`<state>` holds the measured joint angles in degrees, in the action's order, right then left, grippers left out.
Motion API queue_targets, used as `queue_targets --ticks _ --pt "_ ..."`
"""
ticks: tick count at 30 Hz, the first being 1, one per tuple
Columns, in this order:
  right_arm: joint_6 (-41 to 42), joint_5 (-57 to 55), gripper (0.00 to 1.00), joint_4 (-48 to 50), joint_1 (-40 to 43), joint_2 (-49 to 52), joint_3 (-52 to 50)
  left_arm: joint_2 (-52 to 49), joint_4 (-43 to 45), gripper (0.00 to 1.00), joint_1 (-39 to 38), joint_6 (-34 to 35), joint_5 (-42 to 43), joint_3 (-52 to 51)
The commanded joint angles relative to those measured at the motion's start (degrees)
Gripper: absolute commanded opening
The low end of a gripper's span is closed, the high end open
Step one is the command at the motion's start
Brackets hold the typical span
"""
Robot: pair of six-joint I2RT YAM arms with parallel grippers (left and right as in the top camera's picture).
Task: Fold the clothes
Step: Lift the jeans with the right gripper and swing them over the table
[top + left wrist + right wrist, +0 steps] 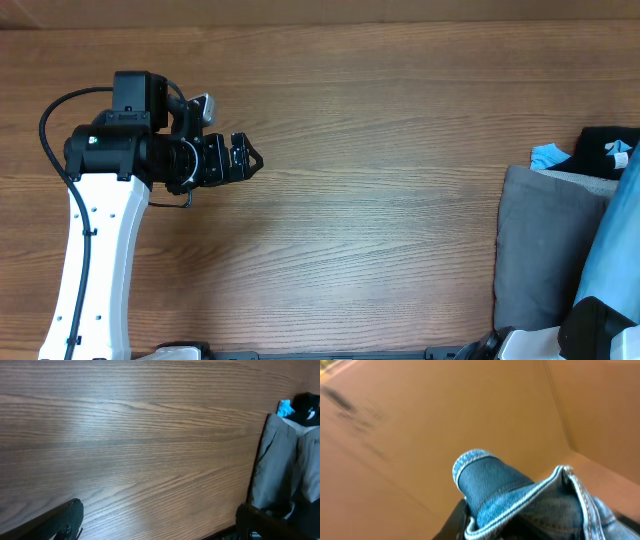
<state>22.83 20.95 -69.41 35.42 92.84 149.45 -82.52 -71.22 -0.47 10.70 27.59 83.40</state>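
Observation:
My right gripper lifts, sweeps over to the left in the overhead view and releases next, since bare table with room for the jeans (612, 245) lies there.
The light-blue denim jeans (612, 245) hang in a strip at the right edge of the overhead view, lifted over the pile. In the right wrist view a bunched fold of the jeans (520, 500) fills the jaws. My right gripper (470, 525) is shut on it, with only a black finger edge showing. The right arm (590, 328) shows at the bottom right. My left gripper (246, 160) is open and empty over bare table at the left, far from the clothes. In the left wrist view its fingers (160, 527) are spread wide.
Grey trousers (535, 250) lie folded at the right edge and also show in the left wrist view (280, 467). A black top (605, 150) and a bright blue item (548, 155) lie behind them. The wooden table (380, 200) spans the middle.

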Motion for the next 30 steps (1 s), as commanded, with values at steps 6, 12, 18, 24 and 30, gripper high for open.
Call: queue_targets --ticks 6,12,18,24,30 --pt "21.2 21.0 0.04 24.5 -3.6 -0.8 2.6 0.1 -1.0 1.0 0.9 -7.1 4.9 19.4" --pt "21.5 20.7 0.04 24.7 -18.9 1.7 2.5 0.1 -2.6 1.0 1.7 -7.1 4.9 38.5" --pt "19.6 14.7 0.04 22.9 -25.1 5.1 2.5 0.2 -8.0 1.0 1.7 -8.5 4.8 46.9" --pt "19.6 13.6 0.04 28.7 -25.1 5.0 2.6 0.1 -8.6 1.0 1.7 -9.1 4.8 47.1" --pt "20.7 13.6 0.05 37.3 -26.6 5.2 2.6 0.1 -8.7 1.0 1.7 -9.4 4.3 47.1"
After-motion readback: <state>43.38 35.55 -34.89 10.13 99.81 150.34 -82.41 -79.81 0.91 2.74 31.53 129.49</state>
